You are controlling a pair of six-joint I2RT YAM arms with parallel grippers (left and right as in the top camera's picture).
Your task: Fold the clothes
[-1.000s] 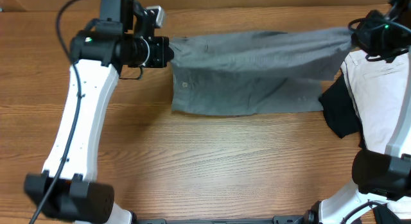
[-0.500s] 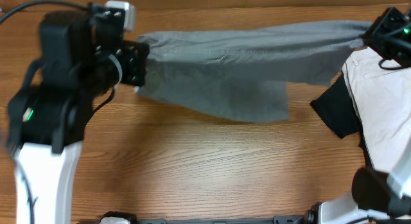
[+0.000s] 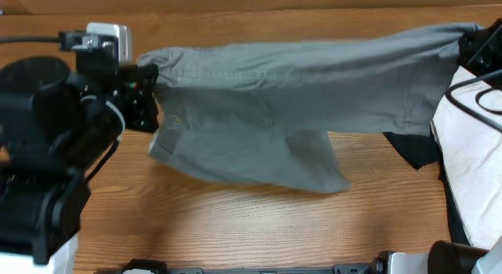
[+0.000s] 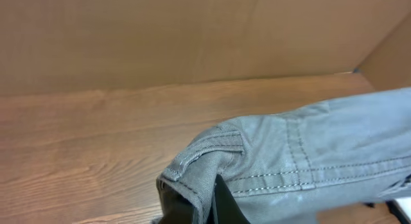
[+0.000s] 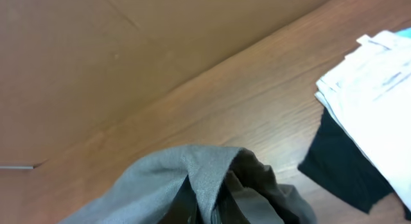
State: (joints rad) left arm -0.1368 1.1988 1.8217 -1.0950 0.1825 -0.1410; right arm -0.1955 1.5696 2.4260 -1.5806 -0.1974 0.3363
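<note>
My left gripper is holding the shorts' waistband end, and the bare wood by the cardboard wall (image 3: 179, 32) (image 4: 138, 115) is outward and below the gripper. It will carry the waistband end outward, lower it onto that wood and let go.
The grey shorts (image 3: 298, 85) hang stretched in the air across the table between my two grippers, the lower part drooping toward the wood. My left gripper (image 3: 149, 89) is shut on the left end of the waistband, seen close up in the left wrist view (image 4: 212, 198) with the stitched grey cloth (image 4: 308, 160) pinched between the fingers. My right gripper (image 3: 471, 38) is shut on the right end at the top right; the right wrist view shows grey cloth (image 5: 160, 185) bunched over its fingers (image 5: 205, 208).
Cream-white shorts (image 3: 474, 160) lie at the right edge over a black garment (image 3: 412, 148); both show in the right wrist view, white (image 5: 379, 89) and black (image 5: 340, 160). A brown cardboard wall (image 4: 192, 38) stands behind the wooden table (image 3: 235, 227).
Both arms have lifted the shorts higher and toward the camera. The left gripper has moved left and the cloth now hangs spread wider, off the table.
</note>
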